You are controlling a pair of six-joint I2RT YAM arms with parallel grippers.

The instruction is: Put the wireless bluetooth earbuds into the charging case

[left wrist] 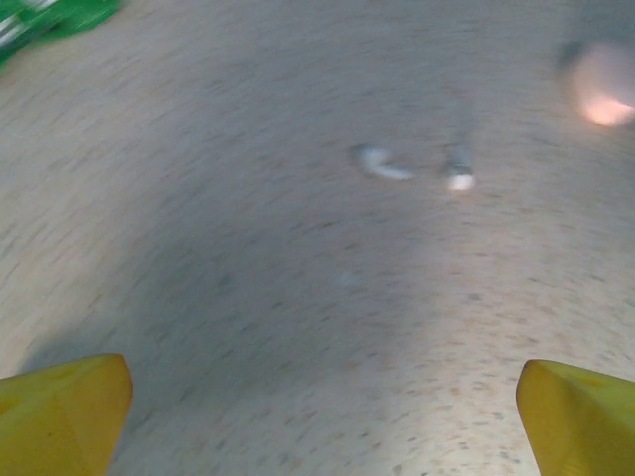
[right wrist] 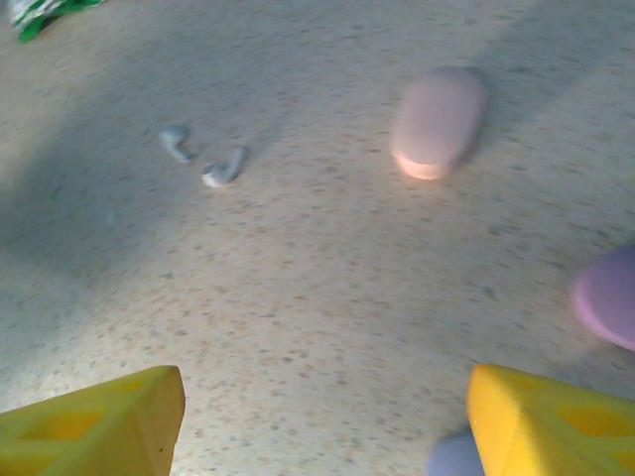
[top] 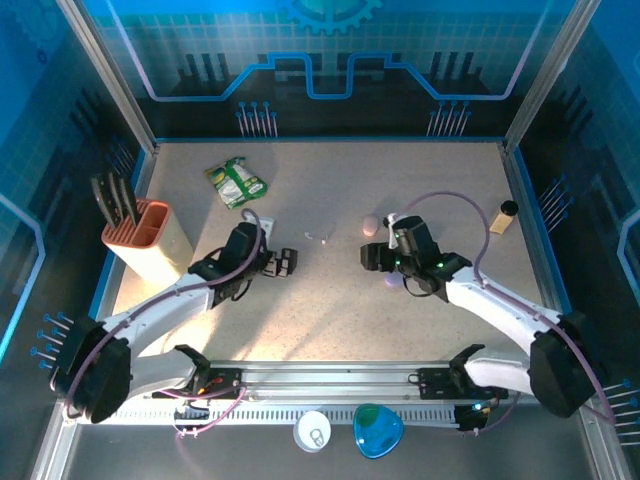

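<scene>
My left gripper pulls back toward the base and lowers to the speckled table near the knife block next, since its wide-open fingers are still empty.
Two tiny pale earbuds (top: 318, 237) lie side by side on the speckled table, between the two grippers; they also show in the left wrist view as one earbud (left wrist: 380, 163) beside another earbud (left wrist: 459, 178), and in the right wrist view as an earbud (right wrist: 177, 142) and an earbud (right wrist: 225, 167). A pink pebble-shaped case (right wrist: 437, 121) lies shut to their right. A purple case (right wrist: 607, 296) sits by my right gripper (right wrist: 325, 387), which is open over bare table. My left gripper (left wrist: 322, 382) is wide open and empty, short of the earbuds.
A green packet (top: 237, 182) lies at the back left and a knife block (top: 150, 235) stands at the left edge. A small bottle (top: 503, 216) stands at the right. A pale lavender thing (right wrist: 451, 458) lies against my right finger.
</scene>
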